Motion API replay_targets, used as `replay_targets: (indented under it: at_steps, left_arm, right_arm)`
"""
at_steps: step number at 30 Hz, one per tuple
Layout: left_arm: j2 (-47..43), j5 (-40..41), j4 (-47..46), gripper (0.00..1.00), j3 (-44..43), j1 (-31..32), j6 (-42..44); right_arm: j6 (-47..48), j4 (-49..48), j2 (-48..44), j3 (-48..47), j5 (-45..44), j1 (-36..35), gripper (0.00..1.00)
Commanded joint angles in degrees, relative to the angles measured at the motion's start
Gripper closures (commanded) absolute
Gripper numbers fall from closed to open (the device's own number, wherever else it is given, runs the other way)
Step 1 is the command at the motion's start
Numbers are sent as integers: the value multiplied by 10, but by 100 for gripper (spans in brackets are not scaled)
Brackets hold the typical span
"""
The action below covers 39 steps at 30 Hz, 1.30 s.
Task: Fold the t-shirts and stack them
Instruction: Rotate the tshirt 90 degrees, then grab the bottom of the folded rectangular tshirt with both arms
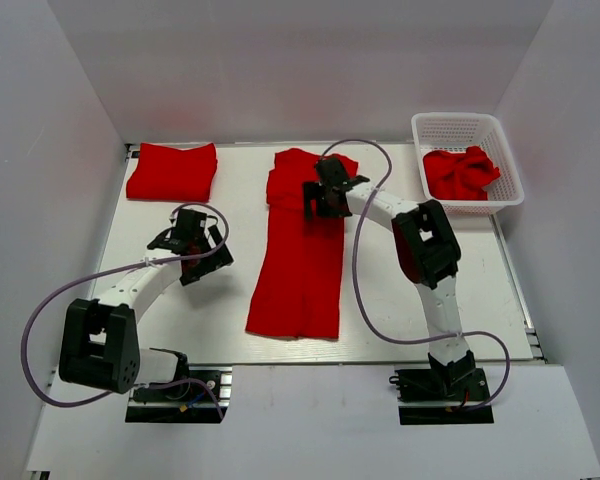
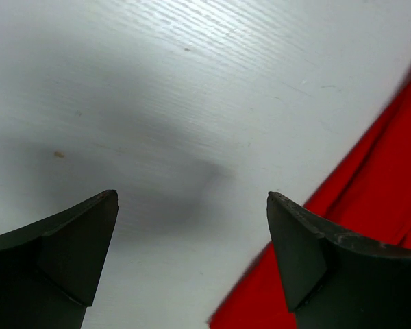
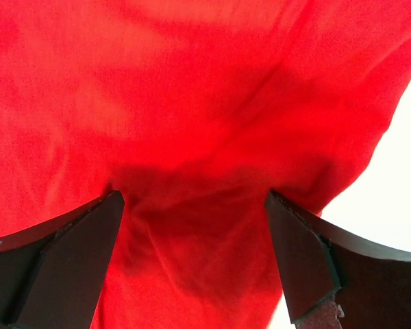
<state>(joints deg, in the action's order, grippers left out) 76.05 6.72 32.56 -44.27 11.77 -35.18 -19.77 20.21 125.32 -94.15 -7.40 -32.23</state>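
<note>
The long t-shirt's closest near-end corner is below my left gripper, to its right in the top view, so my gripper needs to go down, back and across onto that corner.
A long red t-shirt, folded lengthwise, lies down the middle of the table. A second red t-shirt lies folded flat at the back left. My right gripper hovers over the upper part of the long shirt. In the right wrist view it is open, with wrinkled red cloth filling the space below the jaws. My left gripper is open over bare table left of the long shirt. The left wrist view shows that gripper with the shirt's edge at the right.
A white mesh basket stands at the back right with a crumpled red t-shirt inside. White walls enclose the table on three sides. Cables loop from both arms over the tabletop.
</note>
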Motion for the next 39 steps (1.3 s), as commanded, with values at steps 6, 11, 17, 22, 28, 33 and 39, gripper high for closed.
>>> replay_targets:
  at_steps: [6,11,17,22,28,33,39]
  left_arm:
    - [-63,-110,-132,0,52,-3,41]
    - [-35,-169,-178,0,58,8,69]
    - [17,-250,-219,0,50,29,103]
    - [17,-267,-239,0,61,73,114]
    - [11,-184,-196,0,61,159,126]
    - [23,-130,-153,0,67,208,132]
    - [65,-56,-124,0,67,262,105]
  right_arm:
    - [-64,48,128,-144,-32,45,10]
    - [-2,37,162,-237,67,68,10]
    - [49,-30,50,-139,142,60,10]
    - [44,-78,-129,79,95,59,10]
    - [13,-90,-302,293,-8,48,10]
    - [-19,-54,-387,425,-59,33,10]
    - [-36,1,-453,469,-83,21,10]
